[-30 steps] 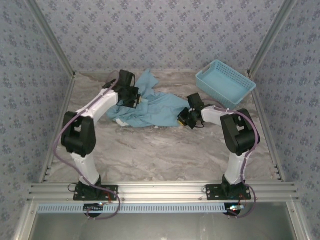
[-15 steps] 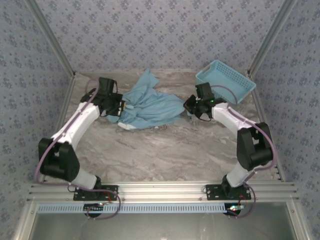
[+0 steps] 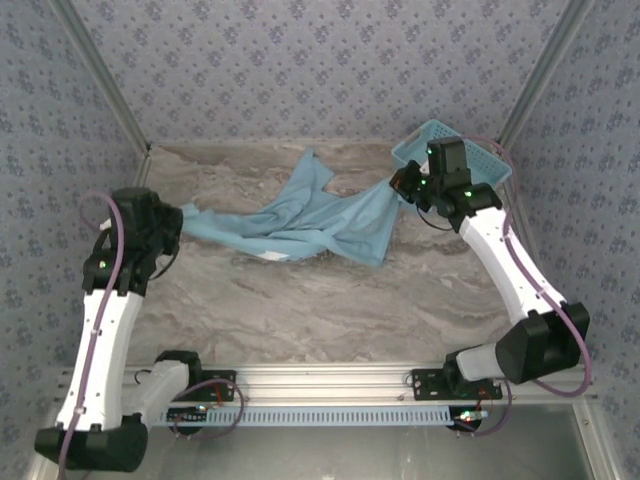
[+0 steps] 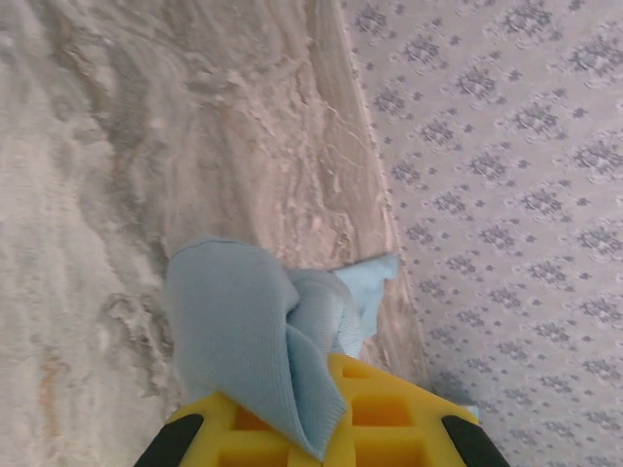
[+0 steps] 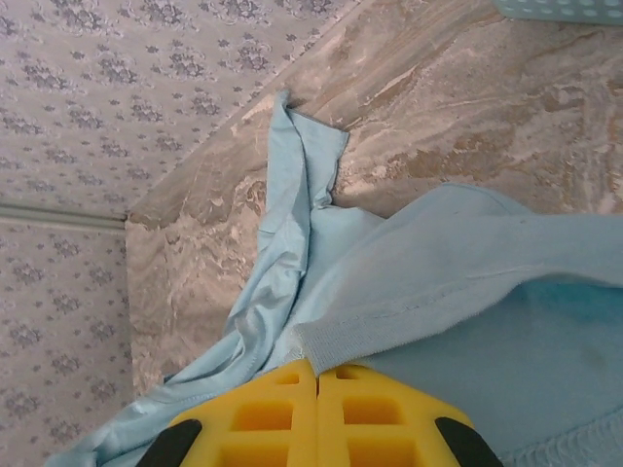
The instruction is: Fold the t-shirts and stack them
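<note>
My right gripper lowers the shirt's end toward the tabletop [image 3: 409, 216] beside the basket next and releases it there, since that bare marble lies below my gripper.
A light sky-blue t-shirt [image 3: 300, 222] hangs stretched across the far half of the table between my two arms. My left gripper [image 3: 176, 220] is shut on its left end, where a ribbed hem bunches over the yellow pads [image 4: 409, 409]; that same t-shirt [image 4: 243, 331] drapes ahead of them. My right gripper [image 3: 402, 186] is shut on the shirt's right end, near the basket. In the right wrist view the t-shirt [image 5: 458, 263] runs from the closed yellow pads [image 5: 282, 418] toward the back wall. No printed lettering shows.
A light-blue plastic lattice basket [image 3: 478, 165] stands at the far right corner, partly behind my right arm. The patterned side wall [image 4: 506, 175] rises just to the left of my left gripper. The marble table [image 3: 320, 310] lies bare in its near half.
Both arms have swung outward, left one to the left, right one toward the basket. The t-shirt, bunched in the middle before, is now pulled out wide between them.
</note>
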